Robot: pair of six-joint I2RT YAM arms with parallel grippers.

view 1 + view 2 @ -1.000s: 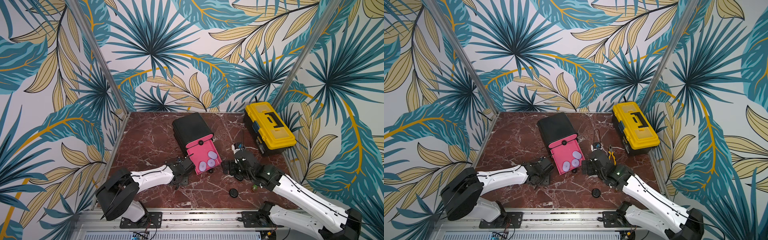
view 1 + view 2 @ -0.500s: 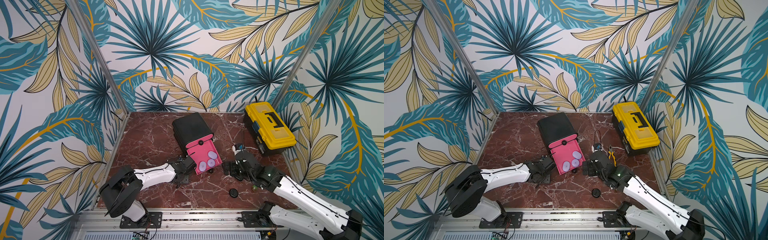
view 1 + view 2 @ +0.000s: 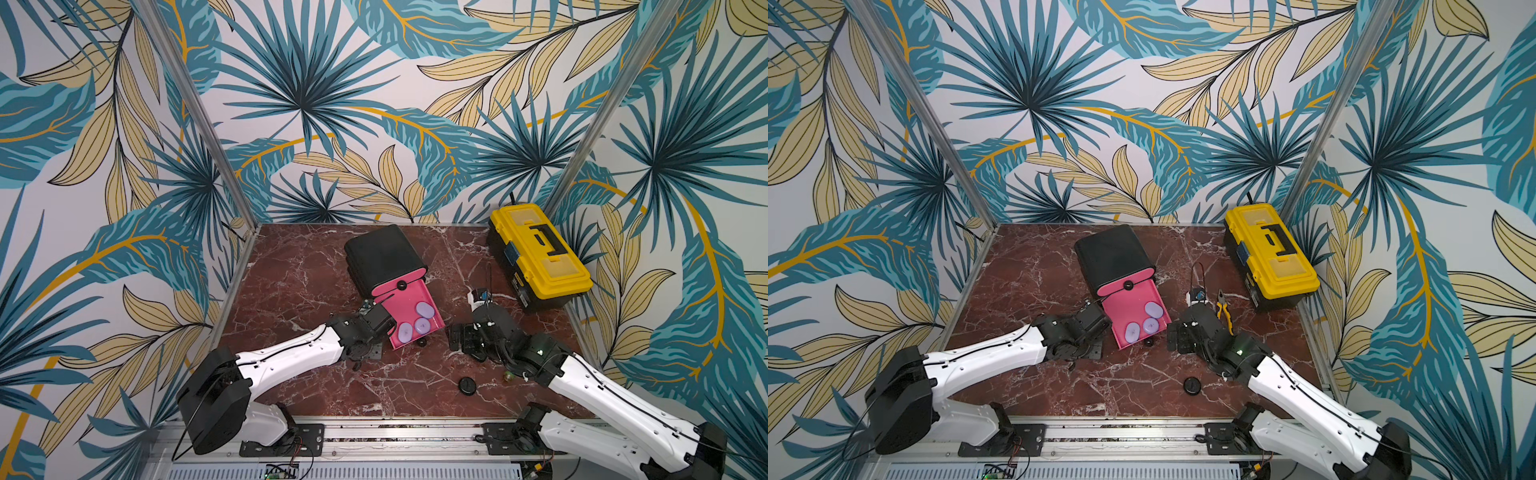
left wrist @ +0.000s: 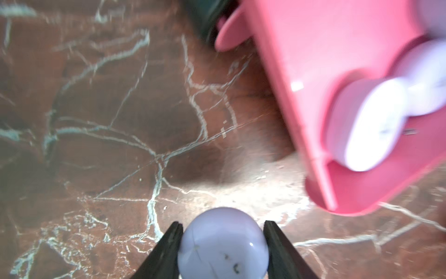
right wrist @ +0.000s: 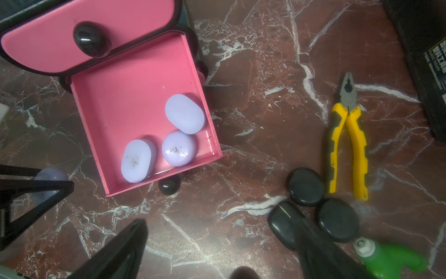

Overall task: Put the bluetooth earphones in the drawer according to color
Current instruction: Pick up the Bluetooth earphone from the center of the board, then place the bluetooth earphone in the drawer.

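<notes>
My left gripper is holding its case and should next move outward across the tray's side, over the tray's bare pink bottom behind the lilac earphones (image 3: 407,313) (image 4: 350,44), and let go of the case there, since the colors match.
The drawer is a black cabinet (image 3: 384,253) (image 3: 1113,257) with pink fronts. Its lower pink tray (image 5: 125,103) (image 3: 399,307) is pulled out and holds three lilac earphone cases (image 5: 184,113) (image 5: 178,147) (image 5: 138,160). My left gripper (image 4: 223,224) is shut on a round lilac earphone case (image 4: 223,246) just beside the tray's front corner; the right wrist view shows it there too (image 5: 52,175). My right gripper (image 5: 222,229) (image 3: 461,343) stands open over the marble. Three black earphone cases (image 5: 305,186) (image 5: 337,219) (image 5: 282,224) cluster by one finger. Another black one (image 3: 467,385) lies nearer the front.
A yellow-and-black toolbox (image 3: 538,253) stands at the back right. Yellow-handled pliers (image 5: 347,135) and a small green object with a white tip (image 5: 388,256) lie beside the black cases. A small corded gadget (image 3: 480,296) sits behind the right wrist. The open tray's black knob (image 5: 169,184) sticks out in front.
The left gripper's jaws have closed onto the lilac case, and the left arm has edged a little toward the pink tray. The right arm has barely moved.
</notes>
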